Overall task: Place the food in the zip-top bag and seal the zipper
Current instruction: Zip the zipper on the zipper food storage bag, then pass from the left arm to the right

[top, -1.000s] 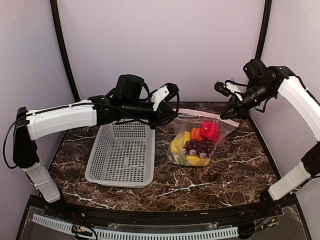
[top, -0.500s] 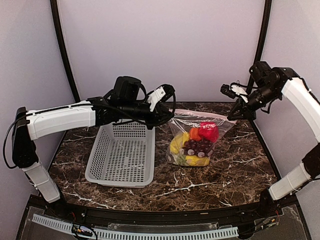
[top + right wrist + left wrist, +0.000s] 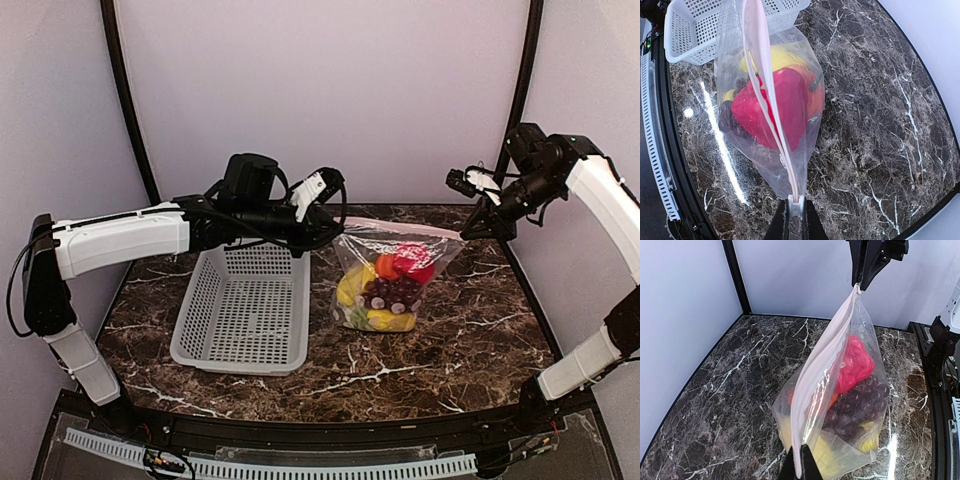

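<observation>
I will carry the white slider point(image 3: 796, 206) outward with my right gripper, toward the back wall, and then let go, because the left gripper is pinching the other end of the zipper.
The clear zip-top bag point(image 3: 390, 290) hangs stretched between both grippers, its bottom resting on the marble table. Inside it is the food: red pepper point(image 3: 413, 260), orange fruit point(image 3: 386, 266), purple grapes point(image 3: 393, 293) and yellow pieces point(image 3: 352, 286). The pinkish zipper point(image 3: 405, 234) runs taut along the bag's top edge. My left gripper point(image 3: 337, 236) is shut on the left end of that edge, its fingertips point(image 3: 811, 471) pinching the zipper point(image 3: 822, 367). My right gripper point(image 3: 470, 236) is shut on the right end, clamping the white slider point(image 3: 796, 206) between its fingers point(image 3: 811, 225).
A white perforated basket point(image 3: 245, 310) stands left of the bag, under the left arm; its corner point(image 3: 700, 22) shows in the right wrist view. Dark marble table point(image 3: 450, 340) lies in front of and right of the bag. Walls close the back and sides.
My right gripper has slid right along the zipper to the bag's end, pulling the zipper edge straight and taut. The left gripper has shifted a little left. The bag stands more upright.
</observation>
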Tool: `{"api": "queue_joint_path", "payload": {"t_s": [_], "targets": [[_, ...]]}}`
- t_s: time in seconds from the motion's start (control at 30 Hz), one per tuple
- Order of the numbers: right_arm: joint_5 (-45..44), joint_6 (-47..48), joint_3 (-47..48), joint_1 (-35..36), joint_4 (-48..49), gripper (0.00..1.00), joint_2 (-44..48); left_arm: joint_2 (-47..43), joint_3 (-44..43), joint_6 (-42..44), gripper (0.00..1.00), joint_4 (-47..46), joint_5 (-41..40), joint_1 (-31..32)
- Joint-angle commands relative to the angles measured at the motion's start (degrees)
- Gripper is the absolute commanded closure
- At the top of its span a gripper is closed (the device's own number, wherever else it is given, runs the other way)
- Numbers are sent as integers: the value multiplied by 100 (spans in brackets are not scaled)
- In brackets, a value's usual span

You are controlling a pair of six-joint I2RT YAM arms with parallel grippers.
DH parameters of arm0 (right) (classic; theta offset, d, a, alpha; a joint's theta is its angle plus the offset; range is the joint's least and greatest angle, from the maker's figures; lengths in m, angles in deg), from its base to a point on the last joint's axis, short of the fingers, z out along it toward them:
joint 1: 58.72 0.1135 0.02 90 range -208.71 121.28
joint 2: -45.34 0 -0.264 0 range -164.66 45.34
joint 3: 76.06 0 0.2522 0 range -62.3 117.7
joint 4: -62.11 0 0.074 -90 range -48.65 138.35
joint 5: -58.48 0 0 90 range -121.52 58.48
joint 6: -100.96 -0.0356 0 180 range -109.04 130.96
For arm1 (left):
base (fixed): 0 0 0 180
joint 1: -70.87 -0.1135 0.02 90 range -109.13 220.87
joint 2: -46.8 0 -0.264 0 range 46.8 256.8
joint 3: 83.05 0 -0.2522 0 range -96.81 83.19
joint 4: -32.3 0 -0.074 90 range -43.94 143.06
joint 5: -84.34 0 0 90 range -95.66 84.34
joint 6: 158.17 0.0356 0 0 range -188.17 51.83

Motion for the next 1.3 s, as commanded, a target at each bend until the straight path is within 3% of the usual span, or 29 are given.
{"api": "queue_joint_path", "payload": {"t_s": [0.0, 0.43, 0.53, 0.63, 0.87, 1.27], "targets": [[-283, 81, -12, -109, -229, 100, 118, -338, 147, -108, 99, -56, 2, -163], [-149, 193, 32, -314, -190, 100, 45, -139, -12, -72, 99, -82, 89, -197], [-189, 99, 103, -416, 211, 100, -57, 13, -169, -15, 99, -169, 110, -233], [-224, -30, 358, -478, 736, 100, -310, 468, -559, 6, 99, -609, 171, -317], [-139, -140, 1281, -524, 831, 100, -1017, 1265, -1586, -3, 99, -981, 196, -514], [-160, 68, 685, -752, 925, 100, -581, 903, -783, -160, 99, -1211, 397, -625]]}}
